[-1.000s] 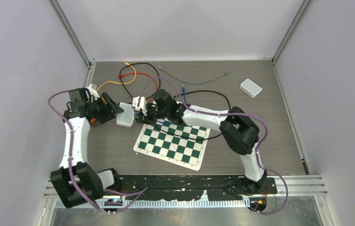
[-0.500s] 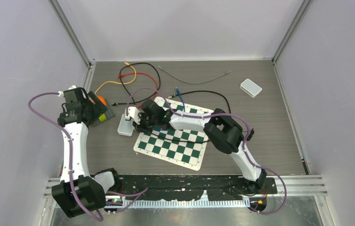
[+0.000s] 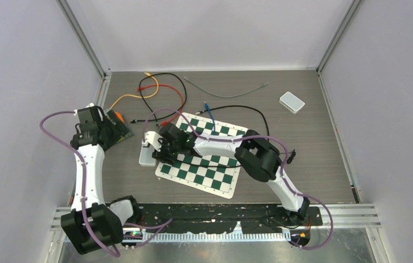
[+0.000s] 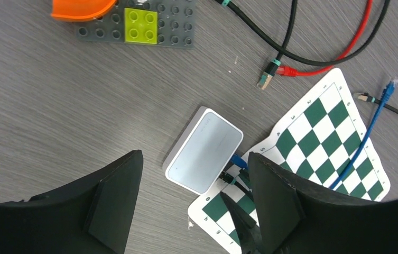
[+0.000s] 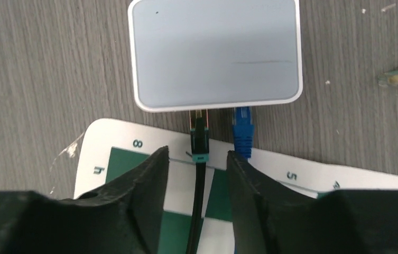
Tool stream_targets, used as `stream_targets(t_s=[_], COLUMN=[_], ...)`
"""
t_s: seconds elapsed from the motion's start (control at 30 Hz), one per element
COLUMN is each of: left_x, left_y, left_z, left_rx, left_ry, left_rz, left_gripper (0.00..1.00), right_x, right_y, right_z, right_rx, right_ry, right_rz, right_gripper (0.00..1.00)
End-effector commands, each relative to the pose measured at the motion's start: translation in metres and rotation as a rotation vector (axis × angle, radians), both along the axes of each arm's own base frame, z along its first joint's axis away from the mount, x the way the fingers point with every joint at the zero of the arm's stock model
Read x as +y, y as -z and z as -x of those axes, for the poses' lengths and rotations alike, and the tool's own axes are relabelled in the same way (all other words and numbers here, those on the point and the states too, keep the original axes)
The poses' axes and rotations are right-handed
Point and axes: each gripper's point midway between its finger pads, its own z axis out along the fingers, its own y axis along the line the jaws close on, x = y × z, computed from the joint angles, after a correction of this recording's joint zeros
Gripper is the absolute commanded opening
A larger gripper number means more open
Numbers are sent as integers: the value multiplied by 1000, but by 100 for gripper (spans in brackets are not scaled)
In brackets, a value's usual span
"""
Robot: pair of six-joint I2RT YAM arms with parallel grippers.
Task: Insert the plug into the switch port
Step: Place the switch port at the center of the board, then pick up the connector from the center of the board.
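My open left gripper reaches outward to the yellow cable next, then down onto the cable's part clear of the black loop [image 3: 130,96]. The cable lies outward and below.
The white switch [image 5: 215,53] lies flat on the table at the chessboard mat's corner, also visible as the switch [image 3: 147,155] from above. A black plug [image 5: 200,138] sits in one of its ports, with a blue plug [image 5: 242,129] in the port beside it. My right gripper [image 5: 197,159] is open just right of the switch, its fingers either side of the black cable without touching it. My left gripper [image 4: 195,159] is open and empty, hovering well above and left of the switch [image 4: 204,150].
The green-and-white chessboard mat [image 3: 201,159] lies under my right arm. A grey brick plate [image 4: 136,26] with orange and lime pieces sits far left. Red and black cables with a loose plug [image 4: 268,76] trail behind. A second white box [image 3: 292,102] is back right.
My right arm carried the switch and plug nearer and down, then opened off the black plug. My left gripper let go of the switch and drew back to the left.
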Motion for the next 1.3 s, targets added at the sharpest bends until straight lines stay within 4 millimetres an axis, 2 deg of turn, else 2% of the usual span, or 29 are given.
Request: stream_targets(t_s=[0.0, 0.07, 0.1, 0.13, 0.17, 0.2, 0.23, 0.27, 0.3, 0.33, 0.37, 0.4, 0.43, 0.47, 0.5, 0.53, 0.57, 0.6, 0.63, 0.67, 0.77, 0.97, 1.07, 1.13, 1.27], left_x=[-14, -17, -18, -22, -24, -27, -31, -37, -44, -52, -58, -63, -64, -64, -67, -72, -79, -88, -98, -103, -110, -85, -65, -59, -59], left_y=[-8, -5, -4, -4, -4, -4, -5, -6, -9, -10, -11, -17, -16, -14, -13, -11, -10, -8, -9, -4, -4, -16, -26, -33, -34], left_z=[-16, -18, -17, -18, -19, -20, -23, -28, -34, -41, -48, -57, -65, -72, -80, -88, -97, -106, -115, -124, -151, -208, -231, -249, -277], left_rx=[-68, -41, -28, -22, -19, -16, -20, -27, -38, -39, -29, -29, -14, 3, 8, 6, -8, -30, -56, -50, -39, 33, 42, 3, -115], left_ry=[118, 144, 162, 184, 199, 219, 237, 265, 295, 333, 358, 387, 410, 432, 453, 476, 507, 549, 591, 615, 666, 448, 261, 166, 13], left_rz=[5, -42, -66, -88, -109, -125, -142, -155, -167, -178, -209, -256, -306, -347, -346, -335, -319, -292, -269, -265, -279, -335, -366, -308, -95], left_gripper=[74, 74, 74, 74, 74, 73, 73, 73, 72, 72, 72, 71, 71, 71, 71, 71, 70, 69, 68, 68, 67, 67, 69, 71, 70], right_x=[3, -11, -20, -27, -36, -45, -54, -66, -76, -92, -102, -117, -126, -140, -147, -160, -165, -178, -184, -195, -215, -242, -249, -250, -249], right_y=[-110, -152, -153, -181, -187, -215, -219, -245, -244, -267, -261, -282, -273, -293, -284, -298, -295, -310, -304, -314, -312, -290, -288, -294, -304], right_z=[-7, -5, -7, -5, -5, -2, -2, 2, 2, 3, 6, 12, 17, 25, 29, 36, 38, 42, 42, 45, 49, 44, 44, 45, 47], right_rx=[-40, -54, -57, -53, -55, -43, -43, -42, -41, -34, -21, -34, -25, -36, -32, -45, -56, -77, -89, -109, -166, -249, -261, -264, -270], right_ry=[83, 138, 181, 220, 261, 299, 335, 369, 409, 476, 502, 513, 517, 514, 517, 515, 514, 522, 529, 539, 542, 592, 600, 596, 579], right_rz=[-181, -250, -244, -299, -307, -370, -378, -434, -432, -490, -484, -533, -524, -580, -593, -643, -673, -723, -724, -756, -747, -613, -605, -615, -620], right_gripper=[53, 54, 54, 53, 53, 53, 53, 52, 52, 52, 53, 53, 53, 53, 53, 53, 53, 53, 53, 53, 54, 54, 55, 55, 55])
